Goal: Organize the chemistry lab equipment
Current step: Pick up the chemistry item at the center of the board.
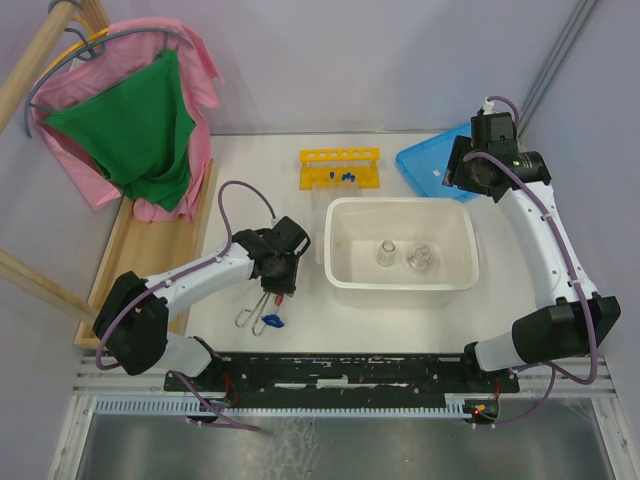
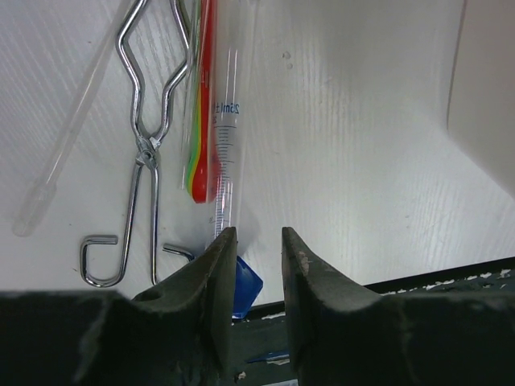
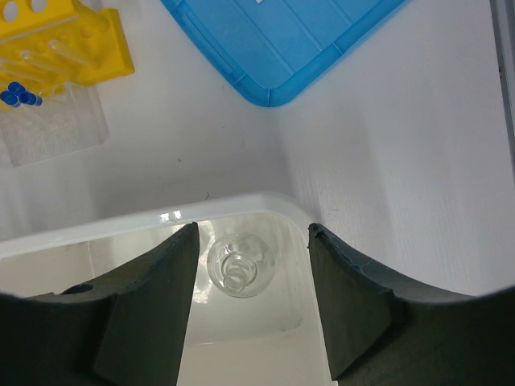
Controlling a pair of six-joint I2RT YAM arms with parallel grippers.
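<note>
I will tilt my right gripper next and swing it to the left in the top view to close on the graduated cylinder's open end, because my left gripper will lift the cylinder off the table and bring it there.
My left gripper (image 1: 279, 284) hangs low over a group of things lying on the table; its jaws (image 2: 253, 241) are open by a narrow gap with nothing between them. Under its left finger lies a clear graduated cylinder (image 2: 226, 145) with a blue base (image 2: 248, 283). Beside the cylinder are a thin red rod (image 2: 206, 121) and metal tongs (image 2: 145, 153). My right gripper (image 1: 462, 178) is open, high over the far right corner of the white tub (image 1: 400, 290). Two glass flasks (image 1: 387, 254) stand in the tub; one flask (image 3: 240, 265) shows far below between my right fingers. The yellow rack (image 1: 340, 166) holds blue-capped tubes (image 3: 18, 95).
A flat blue lid (image 1: 430, 165) lies at the far right, behind the tub. Pink and green cloths (image 1: 140, 130) hang on a wooden frame at the left. A clear pipette (image 2: 64, 145) lies left of the tongs. A black rail (image 1: 340, 365) runs along the near edge.
</note>
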